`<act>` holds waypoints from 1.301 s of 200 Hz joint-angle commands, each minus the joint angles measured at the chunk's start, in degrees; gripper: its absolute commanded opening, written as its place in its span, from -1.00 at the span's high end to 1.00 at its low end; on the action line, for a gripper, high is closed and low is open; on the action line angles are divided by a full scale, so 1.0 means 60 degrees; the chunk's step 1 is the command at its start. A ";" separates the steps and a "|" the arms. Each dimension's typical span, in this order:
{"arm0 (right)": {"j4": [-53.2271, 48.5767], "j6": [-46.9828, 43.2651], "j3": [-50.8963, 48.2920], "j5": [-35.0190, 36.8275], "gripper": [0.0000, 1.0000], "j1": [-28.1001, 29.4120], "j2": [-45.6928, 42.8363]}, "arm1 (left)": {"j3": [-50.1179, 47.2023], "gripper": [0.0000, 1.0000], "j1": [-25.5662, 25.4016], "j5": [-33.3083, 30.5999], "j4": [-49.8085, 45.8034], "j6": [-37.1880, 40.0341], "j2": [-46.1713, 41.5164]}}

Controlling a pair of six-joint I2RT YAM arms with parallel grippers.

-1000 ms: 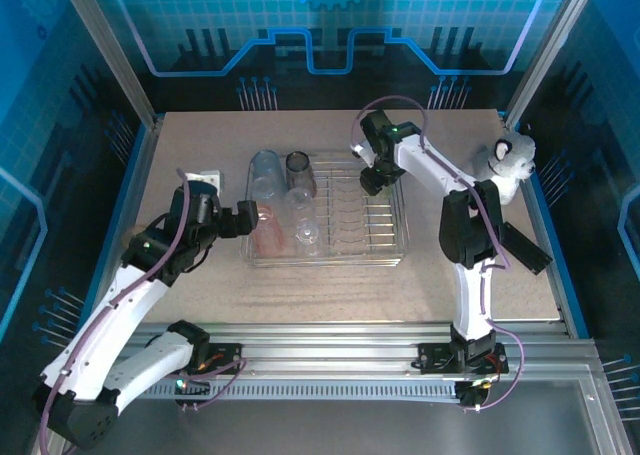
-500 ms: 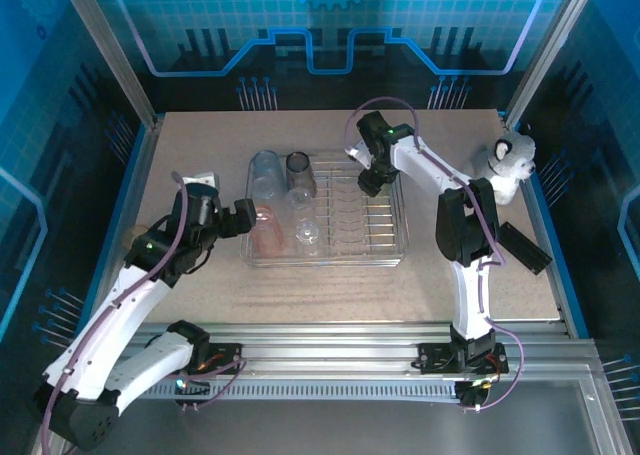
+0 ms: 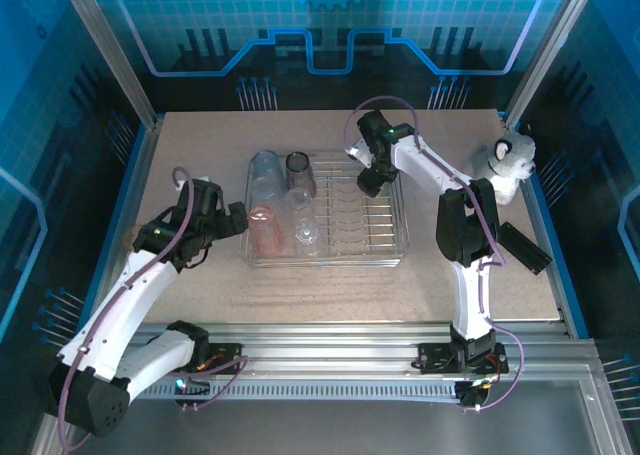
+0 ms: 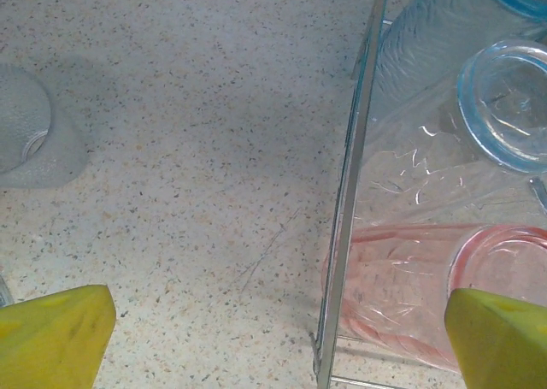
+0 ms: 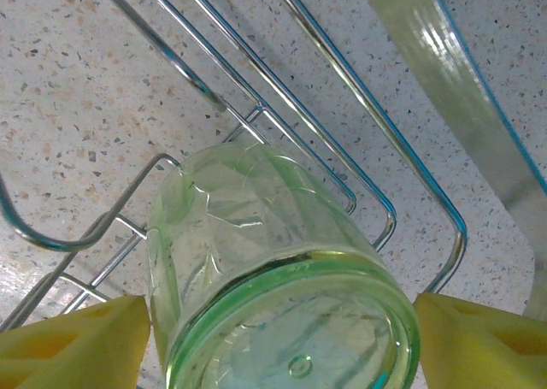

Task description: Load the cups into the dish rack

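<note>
The clear dimpled cup (image 4: 32, 131) is still lying outside the rack. My left gripper next needs to move away from the rack's wire rim, slightly outward, and then down onto the cup's side.
The silver wire dish rack (image 3: 385, 243) sits mid-table. Its left part holds several cups: clear ones (image 3: 265, 170), a smoky dark one (image 3: 298, 163) and a red-pink one (image 3: 265, 231). My left gripper (image 3: 236, 221) is open and empty just outside the rack's left rim (image 4: 350, 192), with the red-pink cup (image 4: 410, 295) and clear cups (image 4: 513, 98) beyond the wire. Another clear cup (image 4: 26, 137) lies on the table left of it. My right gripper (image 3: 372, 181) is over the rack's far right corner (image 5: 427, 235). It stands open around a pale green cup (image 5: 256, 226) lying base towards the camera, with yellow fingers (image 5: 68, 342) close on either side.
A white plush toy (image 3: 510, 160) sits at the table's right edge. Plate-divider loops (image 3: 350, 215) fill the rack's middle and right. Bare speckled tabletop (image 3: 330, 295) lies in front of the rack and to its left.
My left gripper has drawn back leftward from the rack's rim, empty. My right gripper has shifted slightly left over the rack's far corner.
</note>
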 commanded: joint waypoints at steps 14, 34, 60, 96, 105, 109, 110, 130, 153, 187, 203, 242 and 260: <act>-0.0060 0.0373 -0.0209 -0.0416 -0.63 0.0133 -0.0462 | 0.0095 -0.99 0.0281 0.0027 -0.0284 0.0014 -0.0114; 0.0408 0.0638 -0.0616 -0.0751 -0.62 0.0148 -0.1305 | 0.0354 -0.98 0.0575 -0.0140 -0.0433 0.0258 -0.0017; 0.1174 0.1065 -0.1340 -0.0850 -0.60 0.0181 -0.2691 | 0.0717 -0.98 0.1444 -0.0224 -0.0696 0.0566 0.0507; 0.2827 0.1636 -0.3255 -0.0740 -0.59 0.0159 -0.5171 | 0.1468 -0.98 0.2563 -0.0073 -0.1057 0.1485 0.2357; 0.3184 0.1846 -0.3804 -0.0802 -0.58 0.0087 -0.5835 | 0.1773 -0.98 0.2785 -0.0007 -0.1285 0.1620 0.2895; 0.3356 0.1930 -0.4055 -0.0840 -0.57 0.0042 -0.6149 | 0.1908 -0.97 0.2881 -0.0017 -0.1355 0.1667 0.3151; 0.3395 0.1951 -0.4108 -0.0862 -0.57 0.0023 -0.6243 | 0.1945 -0.97 0.2908 -0.0024 -0.1370 0.1680 0.3178; 0.3940 0.2506 -0.5346 -0.1500 -0.55 -0.0461 -0.7805 | 0.2457 -0.90 0.3327 -0.0155 -0.1454 0.1780 0.4065; 0.4446 0.3240 -0.6756 -0.2864 -0.51 -0.1536 -0.9534 | 0.2914 -0.71 0.3591 -0.0010 -0.1226 0.2037 0.4927; 0.4771 0.3944 -0.8001 -0.4096 -0.51 -0.2794 -1.1191 | 0.3720 -0.61 0.3680 -0.0488 -0.1280 0.2231 0.6301; 0.4686 0.4028 -0.8061 -0.4218 -0.50 -0.2907 -1.1332 | 0.4006 -0.61 0.3737 -0.0689 -0.1286 0.2278 0.6832; 0.4734 0.4178 -0.7983 -0.4581 -0.49 -0.3099 -1.1215 | 0.4734 -0.44 0.4027 -0.1105 -0.1676 0.2304 0.7870; 0.4879 0.4263 -0.8077 -0.4786 -0.48 -0.3260 -1.1269 | 0.4923 -0.36 0.4267 -0.1057 -0.1683 0.2312 0.8174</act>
